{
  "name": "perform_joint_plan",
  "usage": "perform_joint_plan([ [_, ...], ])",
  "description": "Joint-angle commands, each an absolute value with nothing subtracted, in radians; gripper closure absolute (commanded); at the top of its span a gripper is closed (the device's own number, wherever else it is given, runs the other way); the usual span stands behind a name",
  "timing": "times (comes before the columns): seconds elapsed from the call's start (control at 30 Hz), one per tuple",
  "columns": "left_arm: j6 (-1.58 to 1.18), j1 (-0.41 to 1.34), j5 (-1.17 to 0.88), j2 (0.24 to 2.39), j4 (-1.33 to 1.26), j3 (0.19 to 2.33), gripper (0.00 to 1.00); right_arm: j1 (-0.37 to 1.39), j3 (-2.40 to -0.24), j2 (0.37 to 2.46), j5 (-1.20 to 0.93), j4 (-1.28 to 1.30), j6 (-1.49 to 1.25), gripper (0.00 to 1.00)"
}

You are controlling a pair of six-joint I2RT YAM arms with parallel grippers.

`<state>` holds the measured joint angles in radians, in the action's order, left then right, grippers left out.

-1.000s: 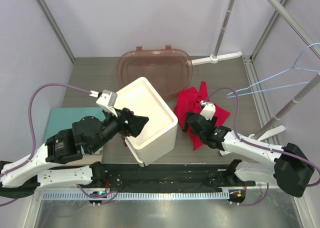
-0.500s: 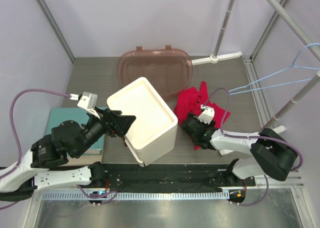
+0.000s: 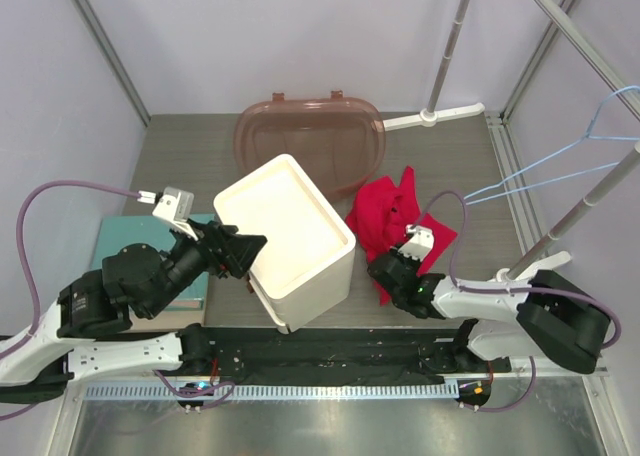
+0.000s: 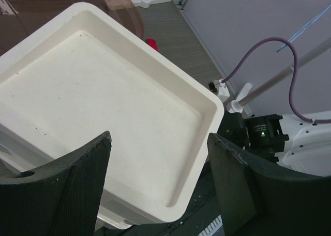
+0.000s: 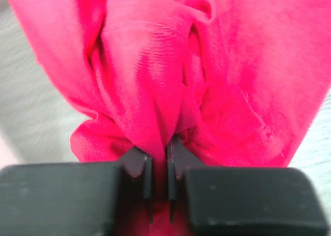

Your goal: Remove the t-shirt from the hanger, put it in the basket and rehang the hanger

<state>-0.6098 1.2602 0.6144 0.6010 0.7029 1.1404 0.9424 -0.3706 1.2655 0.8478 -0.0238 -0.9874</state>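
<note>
The robot's right gripper should lift the t-shirt over the brown basket (image 3: 326, 144), lower it and release it, since the basket is empty and lies outward of the gripper, to its left in the top view.
The red t-shirt (image 3: 385, 214) lies crumpled on the table, to the right of the white box, and it fills the right wrist view (image 5: 217, 65). It is off the hanger (image 3: 560, 164), a thin light-blue wire that hangs on the slanted pole at the far right. My right gripper (image 3: 388, 276) sits at the shirt's near edge, its jaws (image 5: 159, 166) shut on a bunched fold of the red cloth. By the box's near-left side, my left gripper (image 3: 243, 253) stands open; in its own view (image 4: 160, 143) nothing lies between the fingers (image 4: 77, 184).
The white box (image 3: 290, 238) stands tilted in the middle, its inside showing (image 4: 103, 101). A brown see-through basket (image 3: 310, 141) lies behind it. A teal mat (image 3: 118, 238) is under the left arm. The slanted pole (image 3: 590, 198) and its foot (image 3: 545, 266) stand at the right.
My right gripper has gone from open to shut on a fold of the t-shirt and moved down. The left arm swung left earlier and has since hardly moved.
</note>
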Motion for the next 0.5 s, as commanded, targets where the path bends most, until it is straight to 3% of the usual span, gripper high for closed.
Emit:
perform_joint_plan([
  [0.0, -0.62, 1.259, 0.641, 0.583, 0.709, 1.137, 0.25, 0.999, -0.33, 1.094, 0.753, -0.006, -0.974, 0.94],
  [0.07, -0.618, 1.258, 0.647, 0.574, 0.709, 1.135, 0.25, 1.034, -0.325, 0.963, 0.742, 0.057, -0.956, 0.99],
  [0.2, -0.612, 1.259, 0.655, 0.571, 0.704, 1.132, 0.25, 1.055, -0.35, 0.8, 0.718, 0.245, -0.914, 0.99],
  [0.47, -0.607, 1.259, 0.663, 0.589, 0.698, 1.115, 0.25, 1.055, -0.527, 0.732, 0.644, 0.455, -0.766, 0.99],
])
